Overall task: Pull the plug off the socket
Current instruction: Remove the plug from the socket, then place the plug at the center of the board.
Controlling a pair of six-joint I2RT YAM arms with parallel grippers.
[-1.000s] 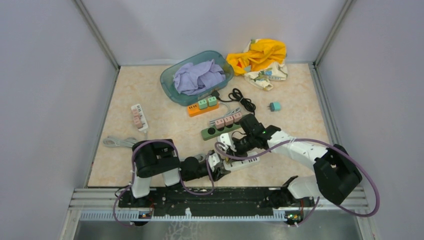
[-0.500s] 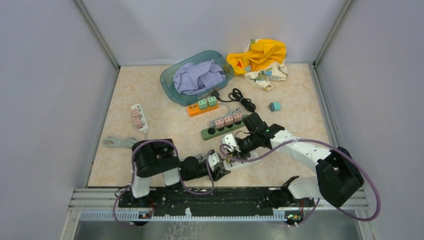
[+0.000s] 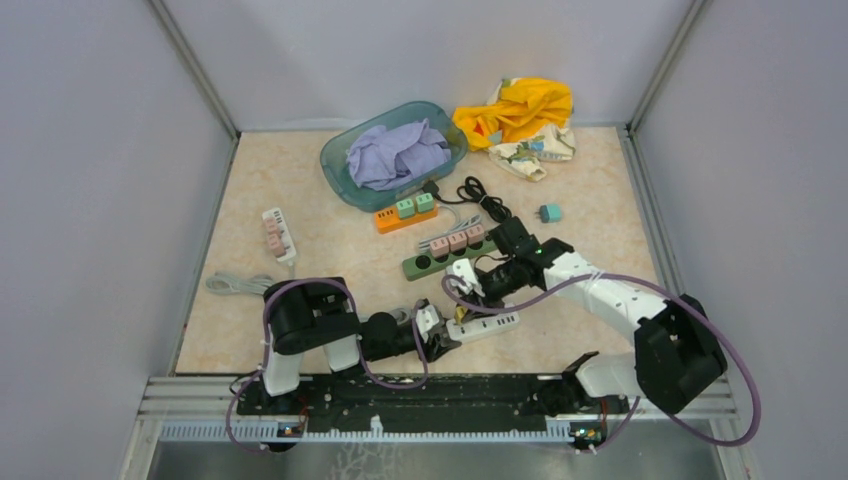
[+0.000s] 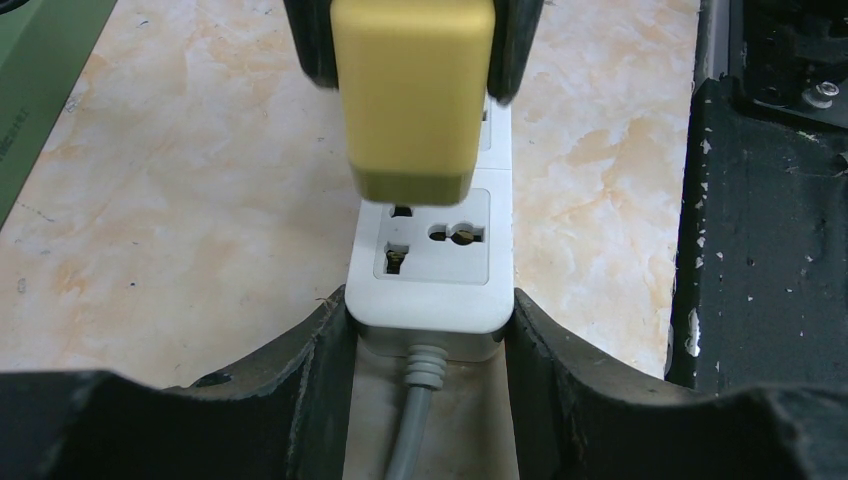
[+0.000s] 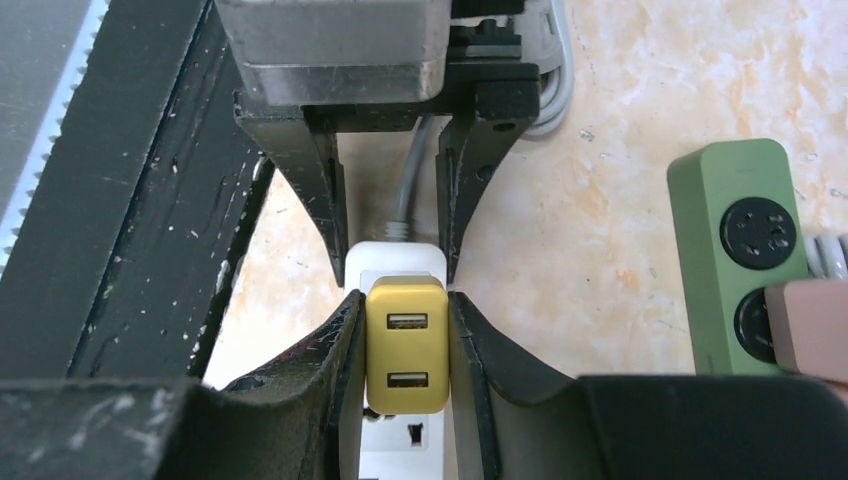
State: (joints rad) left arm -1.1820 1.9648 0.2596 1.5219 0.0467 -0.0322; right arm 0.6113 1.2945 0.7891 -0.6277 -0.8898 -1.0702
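Observation:
The right gripper will next move outward to release beside the teal plug, as that bare tabletop lies outward of the gripper and to its right in the top view.
A white power strip (image 3: pixel 487 324) lies near the table's front edge. My left gripper (image 4: pixel 430 322) is starting to open at its cable end; both fingers (image 4: pixel 316 350) are still at its sides. It also shows in the top view (image 3: pixel 436 328). My right gripper (image 5: pixel 406 340) is shut on a yellow two-port USB plug (image 5: pixel 406 345). In the left wrist view the yellow plug (image 4: pixel 412 95) hangs over the strip (image 4: pixel 430 255), hiding the second socket; its prongs are hidden. In the top view my right gripper (image 3: pixel 463 292) sits just behind the strip.
A green power strip (image 3: pixel 440 260) with pink plugs lies just behind the right gripper, also in the right wrist view (image 5: pixel 745 250). Farther back are an orange strip (image 3: pixel 405 215), black cable (image 3: pixel 485 200), teal bin (image 3: pixel 345 175) with purple cloth, yellow cloth (image 3: pixel 520 110), and a white strip (image 3: pixel 278 235) at left.
My right arm has risen a little with the yellow plug, uncovering more of the white strip. The left gripper and the strip have stayed in place.

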